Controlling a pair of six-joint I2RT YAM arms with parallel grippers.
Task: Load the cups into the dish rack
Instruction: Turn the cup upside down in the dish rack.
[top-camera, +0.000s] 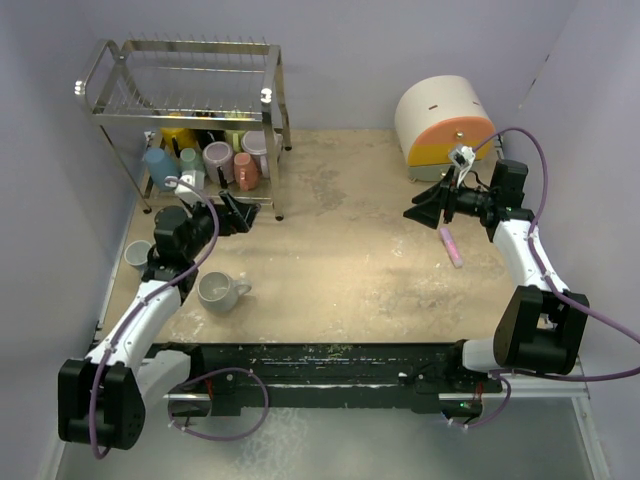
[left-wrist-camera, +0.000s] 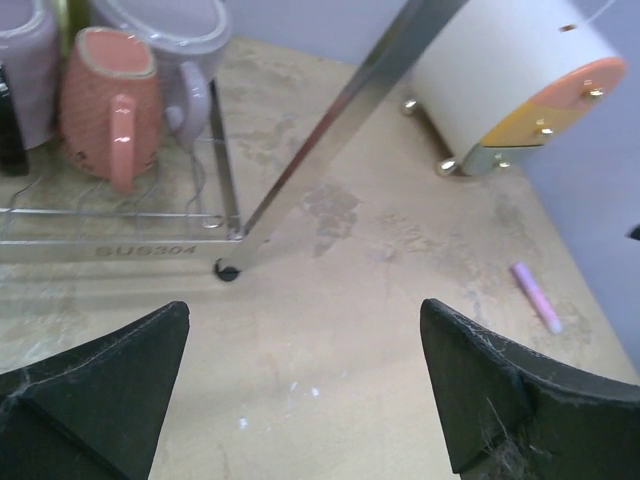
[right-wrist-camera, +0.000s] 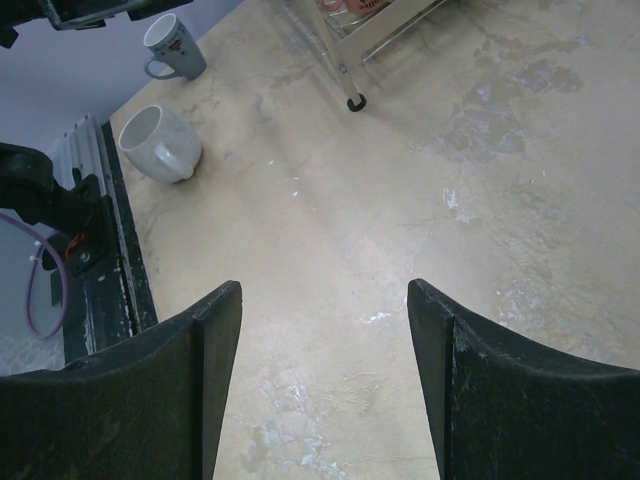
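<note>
The rack's front leg stands bare on its outward side. My left gripper moves outward and to the right in the top view onto that leg next.
The silver wire dish rack (top-camera: 180, 75) stands at the far left; its lower tier holds several mugs, among them a blue one (top-camera: 159, 165), a lavender one (top-camera: 218, 159) and a salmon one (top-camera: 245, 170), which also shows in the left wrist view (left-wrist-camera: 100, 95). A white mug (top-camera: 218, 291) stands upright on the table and shows in the right wrist view (right-wrist-camera: 158, 141). A pale mug (top-camera: 137, 254) stands at the left edge. My left gripper (top-camera: 238, 215) is open and empty beside the rack's front right leg (left-wrist-camera: 228, 270). My right gripper (top-camera: 425, 208) is open and empty above the table.
A cream-and-orange drawer box (top-camera: 445, 125) stands at the back right. A small pink stick (top-camera: 451, 246) lies below the right gripper and shows in the left wrist view (left-wrist-camera: 536, 297). Purple walls close in at the back and both sides.
</note>
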